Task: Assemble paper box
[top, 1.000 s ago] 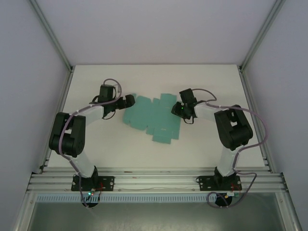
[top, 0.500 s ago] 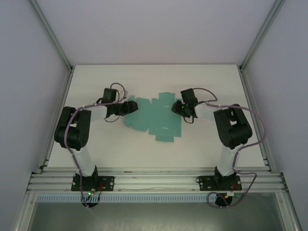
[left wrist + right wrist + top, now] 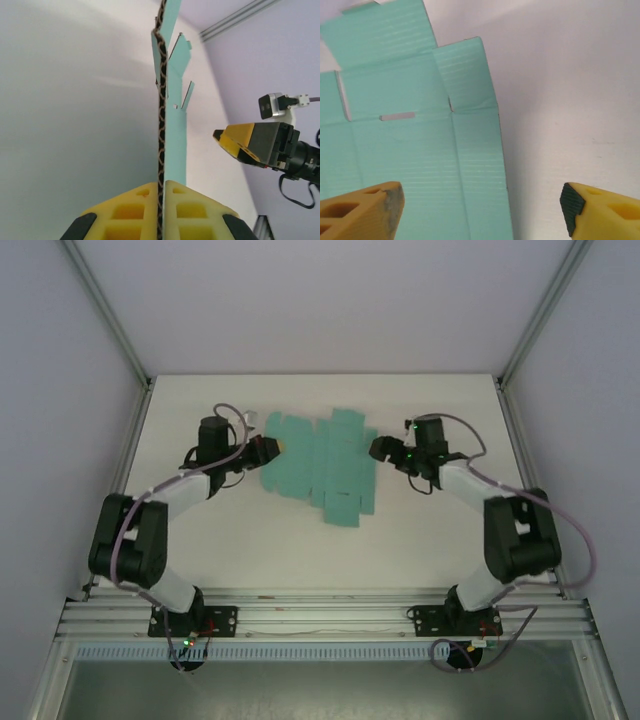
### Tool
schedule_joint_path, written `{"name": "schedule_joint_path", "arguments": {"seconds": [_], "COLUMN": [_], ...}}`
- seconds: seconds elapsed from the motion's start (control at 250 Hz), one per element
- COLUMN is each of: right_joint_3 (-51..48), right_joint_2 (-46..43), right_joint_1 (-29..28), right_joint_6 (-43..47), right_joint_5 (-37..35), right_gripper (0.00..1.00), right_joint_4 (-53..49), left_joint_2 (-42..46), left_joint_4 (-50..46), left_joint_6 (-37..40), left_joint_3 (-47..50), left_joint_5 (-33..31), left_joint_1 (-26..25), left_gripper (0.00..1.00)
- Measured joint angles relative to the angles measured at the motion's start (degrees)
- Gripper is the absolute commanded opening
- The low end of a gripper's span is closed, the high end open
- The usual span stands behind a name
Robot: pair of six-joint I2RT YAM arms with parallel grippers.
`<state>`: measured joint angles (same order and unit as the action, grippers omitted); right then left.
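My left gripper will raise the pinched edge [image 3: 161, 172] higher above the table and release it there, as my right gripper stands open beside the sheet's opposite flap.
The paper box [image 3: 320, 468] is a flat teal many-flapped sheet in the middle of the white table [image 3: 440, 530]. My left gripper [image 3: 268, 448] is shut on the sheet's left edge. In the left wrist view its yellow fingers [image 3: 135, 210] pinch the card [image 3: 175, 140], seen edge-on, with my left gripper [image 3: 162, 205] closed tight around it. My right gripper [image 3: 380, 448] stands open just off the sheet's right edge. In the right wrist view my right gripper [image 3: 482, 210] hovers wide apart over the right-hand flap of the sheet [image 3: 410, 150], touching nothing.
White walls and aluminium frame posts [image 3: 525, 330] enclose the table on three sides. A metal rail [image 3: 320, 615] carrying both arm bases runs along the near edge. Bare table surface [image 3: 570, 100] lies to the right of the sheet.
My left gripper advanced onto the sheet's left edge and shut on it. My right gripper opened, let go of the sheet and drew back to the right. The sheet shifted slightly toward the far side.
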<state>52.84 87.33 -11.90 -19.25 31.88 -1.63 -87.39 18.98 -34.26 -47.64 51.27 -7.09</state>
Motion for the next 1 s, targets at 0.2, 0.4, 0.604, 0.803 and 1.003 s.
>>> {"name": "schedule_joint_path", "arguments": {"seconds": [0.2, 0.4, 0.604, 0.803, 1.003], "right_joint_3": [-4.37, -9.11, -10.69, -11.43, -12.39], "right_joint_2": [-13.2, -19.06, -21.14, -22.73, -22.67], "right_joint_1": [3.82, 4.87, 4.83, 4.87, 4.94], "right_joint_6": [-0.11, -1.01, -3.54, -4.57, -4.7], "right_joint_5": [10.82, 19.74, 26.36, 30.75, 34.03], "right_gripper": [0.79, 0.65, 0.47, 0.44, 0.38], "right_joint_4": [2.58, 4.11, 7.56, 11.41, 13.49], "left_joint_2": [11.65, 20.85, 25.03, 26.93, 26.97], "left_joint_4": [2.36, 1.84, 1.42, 1.46, 2.32], "left_joint_6": [-2.86, -3.32, -3.91, -5.03, -6.32], "left_joint_3": [0.7, 2.73, 4.61, 5.77, 6.69], "left_joint_5": [1.95, 2.08, 1.68, 0.98, 0.79], "left_joint_1": [0.0, -0.02, -0.04, 0.0, 0.0], "left_gripper": [0.0, 0.0, 0.0, 0.0, 0.0]}}
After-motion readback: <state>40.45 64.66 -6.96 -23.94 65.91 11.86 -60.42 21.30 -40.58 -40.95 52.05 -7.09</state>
